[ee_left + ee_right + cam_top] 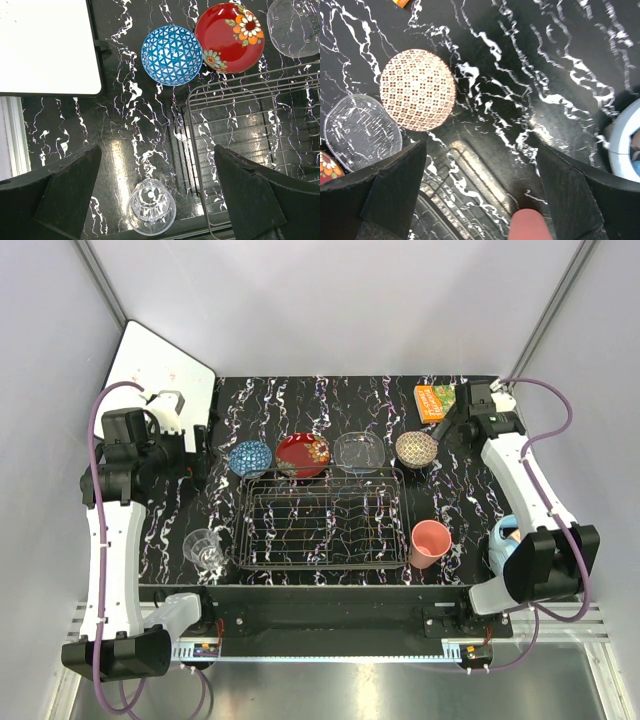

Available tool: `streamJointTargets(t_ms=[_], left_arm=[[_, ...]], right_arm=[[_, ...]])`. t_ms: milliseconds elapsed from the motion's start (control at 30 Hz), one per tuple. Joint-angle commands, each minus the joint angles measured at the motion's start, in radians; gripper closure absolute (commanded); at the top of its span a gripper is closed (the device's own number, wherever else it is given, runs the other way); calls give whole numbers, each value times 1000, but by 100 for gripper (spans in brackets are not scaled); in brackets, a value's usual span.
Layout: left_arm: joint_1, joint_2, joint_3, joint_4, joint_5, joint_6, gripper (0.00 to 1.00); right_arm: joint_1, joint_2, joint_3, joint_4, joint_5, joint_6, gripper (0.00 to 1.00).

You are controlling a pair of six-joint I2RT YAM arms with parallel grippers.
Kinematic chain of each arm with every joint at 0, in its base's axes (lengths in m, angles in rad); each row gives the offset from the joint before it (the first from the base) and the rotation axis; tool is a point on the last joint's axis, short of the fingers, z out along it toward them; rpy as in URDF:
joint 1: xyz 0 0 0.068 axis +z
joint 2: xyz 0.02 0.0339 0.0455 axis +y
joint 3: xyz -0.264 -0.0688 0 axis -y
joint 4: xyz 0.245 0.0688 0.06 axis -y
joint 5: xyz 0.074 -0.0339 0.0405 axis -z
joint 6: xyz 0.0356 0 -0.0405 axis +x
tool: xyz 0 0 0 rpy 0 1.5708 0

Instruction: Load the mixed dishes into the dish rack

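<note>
My right gripper will next move down and to the left in the top view, onto the beige-brown bowl's closest rim (434, 457) (451, 106), because the bowl is below it on that side.
The wire dish rack (322, 520) lies mid-table with no dishes in it. Behind it stand, left to right, the blue patterned bowl (250, 458), the red gold-patterned dish (303, 454), the clear glass bowl (359, 452) and the beige-brown bowl (416, 448). The clear glass cup (204, 548) stands left of the rack and the salmon-pink cup (430, 543) right of it. My left gripper (157, 192) is open and empty, high above the glass cup (151, 207). My right gripper (480, 195) is open and empty, above bare table beside the beige-brown bowl (418, 90).
An orange book (433, 402) lies at the back right. Blue headphones (503, 540) sit at the right edge beside the right arm. A white board (160, 370) leans at the back left. Grey walls close in the table on three sides.
</note>
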Motion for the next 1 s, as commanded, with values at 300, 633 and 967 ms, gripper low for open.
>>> streamJointTargets(t_ms=[300, 633, 967], left_arm=[[12, -22, -7, 69, 41, -4, 1], [15, -30, -30, 73, 45, 0, 1], [15, -45, -59, 73, 53, 3, 1]], right_arm=[[4, 191, 1, 120, -49, 77, 11], [4, 343, -16, 208, 0, 61, 13], [5, 452, -6, 275, -17, 58, 25]])
